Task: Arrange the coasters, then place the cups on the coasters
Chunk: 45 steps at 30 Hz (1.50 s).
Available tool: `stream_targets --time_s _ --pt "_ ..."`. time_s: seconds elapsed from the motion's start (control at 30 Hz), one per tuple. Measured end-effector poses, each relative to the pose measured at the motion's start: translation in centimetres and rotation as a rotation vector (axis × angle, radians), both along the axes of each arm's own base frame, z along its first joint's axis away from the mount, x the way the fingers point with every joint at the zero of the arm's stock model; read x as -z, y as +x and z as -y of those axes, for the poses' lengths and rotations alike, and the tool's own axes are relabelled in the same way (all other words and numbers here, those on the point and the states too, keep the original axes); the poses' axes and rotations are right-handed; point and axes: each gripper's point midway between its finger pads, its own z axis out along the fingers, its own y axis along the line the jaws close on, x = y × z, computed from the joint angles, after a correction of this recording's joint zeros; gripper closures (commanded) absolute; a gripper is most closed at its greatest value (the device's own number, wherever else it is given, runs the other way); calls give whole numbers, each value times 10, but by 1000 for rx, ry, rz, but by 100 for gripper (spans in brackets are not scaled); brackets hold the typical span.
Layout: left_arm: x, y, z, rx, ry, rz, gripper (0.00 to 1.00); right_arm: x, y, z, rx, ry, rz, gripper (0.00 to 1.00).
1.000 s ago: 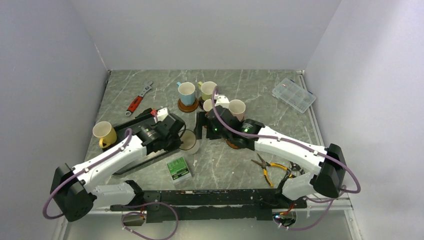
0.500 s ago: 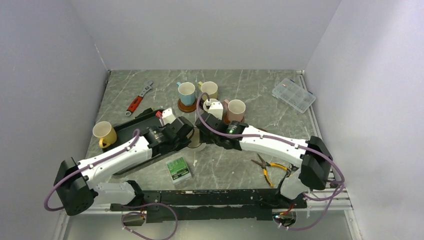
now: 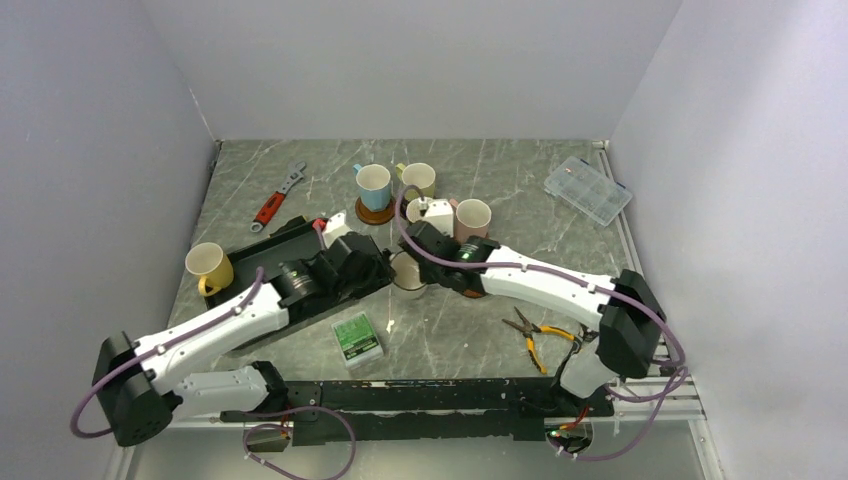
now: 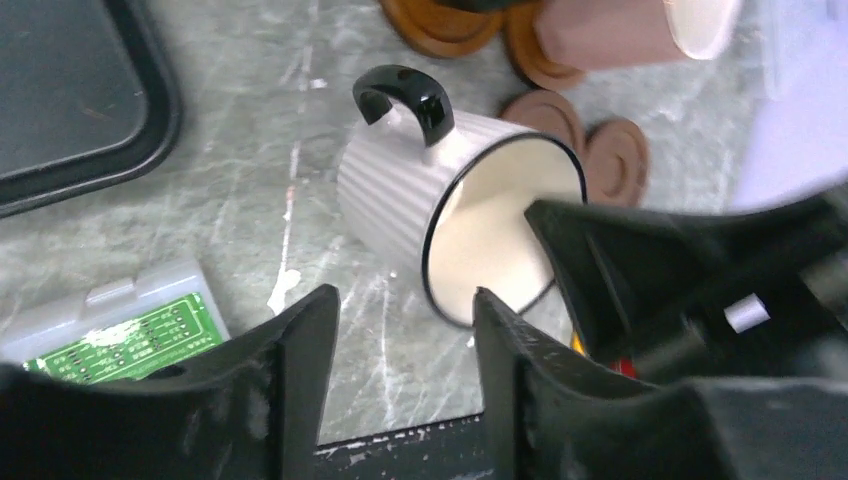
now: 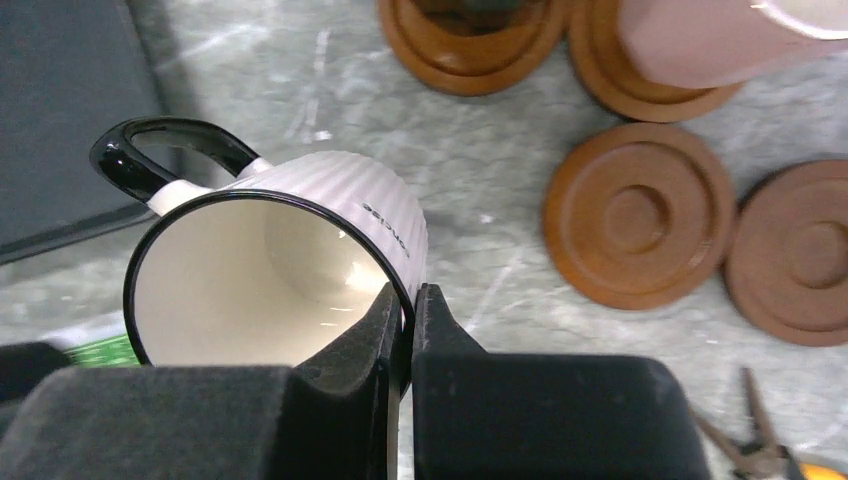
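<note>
Next I will move my right gripper to the right in the top view, then down onto the bare coaster nearest the pink cup and release, because that coaster is empty.
A white ribbed cup (image 5: 300, 250) with a black handle and rim hangs tilted, its mouth towards both wrists. My right gripper (image 5: 410, 300) is shut on its rim, one finger inside and one outside. My left gripper (image 4: 400, 300) stands open just in front of the cup (image 4: 420, 190) and touches nothing. In the top view the cup (image 3: 407, 272) sits between the left gripper (image 3: 378, 262) and the right gripper (image 3: 418, 265). Two bare coasters (image 5: 640, 215) (image 5: 805, 255) lie to the right. The pink cup (image 5: 700, 40) and the light blue cup (image 3: 373, 185) stand on coasters. An olive cup (image 3: 418, 178) stands at the back.
A yellow cup (image 3: 208, 265) stands at the left beside a black tray (image 3: 268, 238). A green circuit box (image 3: 356, 337) lies near the front, pliers (image 3: 540, 335) at the front right, a red wrench (image 3: 280, 195) at the back left, and a clear plastic case (image 3: 588, 190) at the back right.
The left gripper, which held the white cup, has opened and let it go. The right arm reached in and its gripper shut on the cup's rim.
</note>
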Motion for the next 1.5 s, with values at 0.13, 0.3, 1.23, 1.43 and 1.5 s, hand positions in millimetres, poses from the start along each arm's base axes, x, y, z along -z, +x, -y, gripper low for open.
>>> stream_targets --time_s 0.13,0.3,1.23,1.43,1.5 --pt "-24 -9 9 109 -74 62 25 2 8 38 -32 -45 -4 100" --pt "-25 -16 17 256 -23 43 22 -6 23 82 -68 -47 -9 100" --pt "-30 22 -87 306 48 21 22 26 51 155 -165 -132 -79 100" --pt "-30 24 -89 306 36 20 23 32 57 156 -161 -138 -81 100" --pt "-31 24 -90 307 32 20 23 34 59 157 -160 -141 -82 100"
